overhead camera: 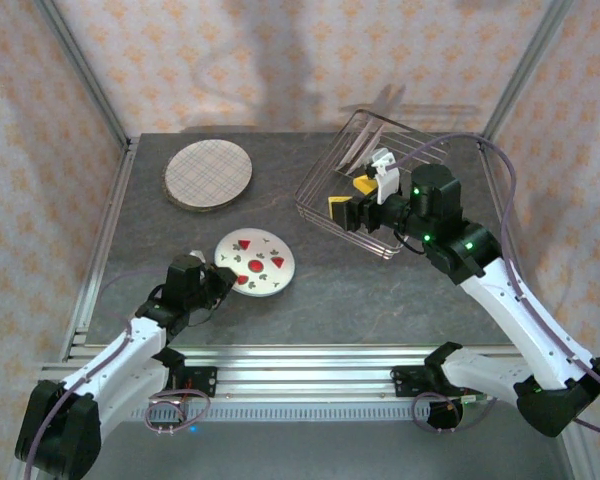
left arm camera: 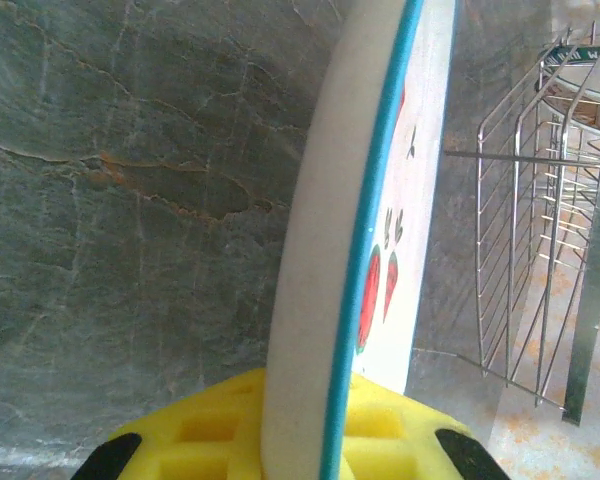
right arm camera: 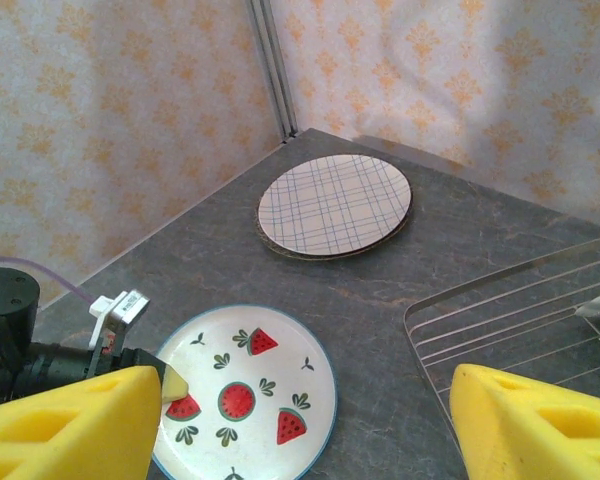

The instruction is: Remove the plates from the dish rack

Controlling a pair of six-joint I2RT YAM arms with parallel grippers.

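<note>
My left gripper will next move down until the watermelon plate it holds rests flat on the bare grey tabletop that shows beneath the plate, and then it will release the plate's rim.
A white plate with red watermelon shapes point(overhead camera: 258, 262) point(right arm camera: 245, 390) is held tilted, low over the middle of the table. My left gripper point(overhead camera: 223, 272) point(left arm camera: 300, 440) is shut on its near-left rim point(left arm camera: 310, 300), and its yellow tip point(right arm camera: 172, 386) shows at the plate's edge. A plaid beige plate point(overhead camera: 208, 173) point(right arm camera: 335, 205) tops a low stack at the back left. The wire dish rack point(overhead camera: 410, 150) point(left arm camera: 520, 250) point(right arm camera: 510, 310) stands at the back right. My right gripper point(overhead camera: 352, 198) point(right arm camera: 300, 430) hovers open over the rack's near-left corner, holding nothing.
Metal frame posts and patterned cloth walls close in the table on three sides. A metal rail runs along the near edge by the arm bases. Bare grey tabletop point(overhead camera: 380, 290) lies between the watermelon plate and the right arm.
</note>
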